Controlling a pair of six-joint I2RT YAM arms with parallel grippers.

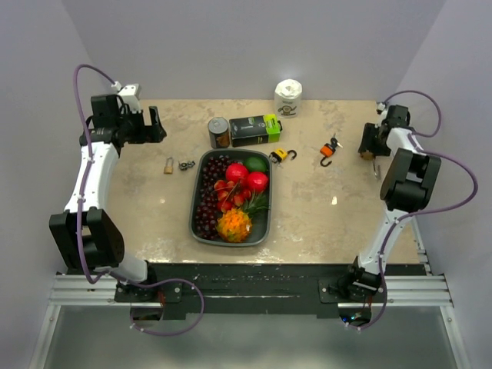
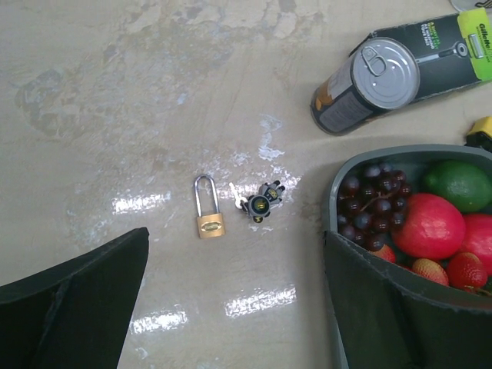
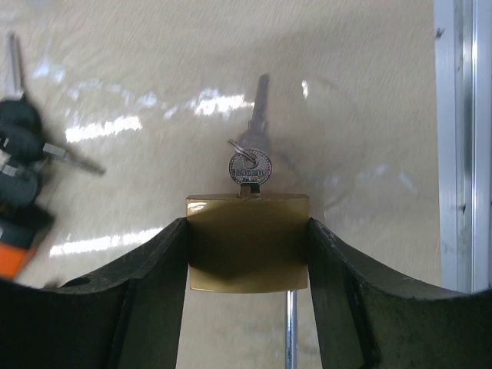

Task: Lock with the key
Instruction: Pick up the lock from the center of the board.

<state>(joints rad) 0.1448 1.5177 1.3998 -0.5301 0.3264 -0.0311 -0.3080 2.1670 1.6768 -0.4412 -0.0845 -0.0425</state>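
Note:
My right gripper leaves the padlock's steel shackle (image 1: 377, 170) uncovered. I will next move my left gripper past the tray to the right in the top view and close it there.
My right gripper (image 3: 247, 244) is shut on a brass padlock (image 3: 247, 242), held by its sides just above the table. A key (image 3: 250, 171) sits in the padlock's keyhole, with a second key (image 3: 260, 108) hanging from its ring. The padlock's steel shackle (image 3: 290, 330) points back toward the wrist. In the top view the right gripper (image 1: 369, 146) is at the far right of the table. My left gripper (image 1: 156, 124) is open and empty at the far left, above a small brass padlock (image 2: 208, 207) and a small dark metal piece (image 2: 260, 201).
A grey tray (image 1: 197, 209) of fruit sits mid-table. A can (image 1: 219, 132), a dark box (image 1: 254, 129) and a white roll (image 1: 288, 98) stand behind it. A yellow padlock (image 1: 280, 156) and an orange padlock with keys (image 1: 328, 151) lie right of the tray. A metal rail (image 3: 460, 138) borders the table's right edge.

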